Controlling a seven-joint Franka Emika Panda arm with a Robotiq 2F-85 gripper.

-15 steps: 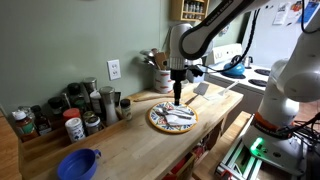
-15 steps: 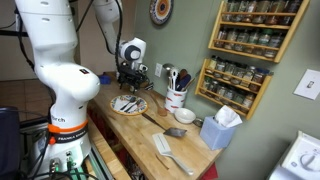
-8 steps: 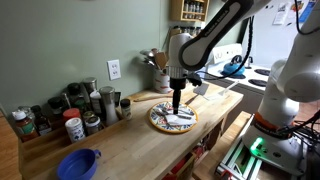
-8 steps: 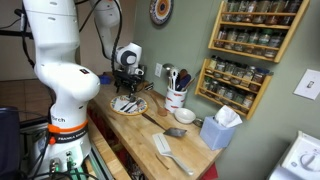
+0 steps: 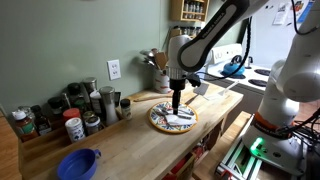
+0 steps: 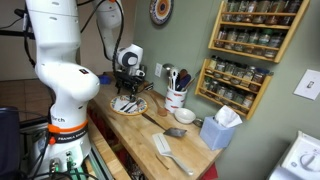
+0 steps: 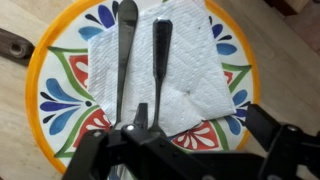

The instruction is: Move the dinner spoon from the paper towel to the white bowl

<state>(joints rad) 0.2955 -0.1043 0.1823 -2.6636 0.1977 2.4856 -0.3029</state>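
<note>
The gripper will next go down and shift to the left in the wrist view, onto the handle nearer the paper towel's middle (image 5: 177, 115) (image 7: 159, 71), because one of its fingers hangs over this slim handle.
Two metal utensils lie side by side on the paper towel (image 7: 190, 70), which lies on the round yellow-rimmed blue-patterned plate (image 7: 40, 90). One handle (image 7: 125, 50) is on the left, the other handle (image 7: 161, 60) on the right. Their lower ends are hidden under my gripper, so I cannot tell which is the dinner spoon. My gripper (image 7: 185, 150) is open and empty, pointing straight down just above the plate in both exterior views (image 5: 177, 100) (image 6: 127, 90). The white bowl (image 6: 183, 115) stands on the counter beyond the plate (image 6: 140, 108).
Spice jars (image 5: 70, 110) line the wall. A blue bowl (image 5: 78, 163) sits near the counter's front edge. A utensil crock (image 6: 177, 98), a tissue box (image 6: 220, 128), a spatula (image 6: 165, 148) and a wooden spoon (image 6: 155, 120) lie near the white bowl.
My gripper has shifted slightly and come a little lower over the plate since a second ago. The utensils have not moved.
</note>
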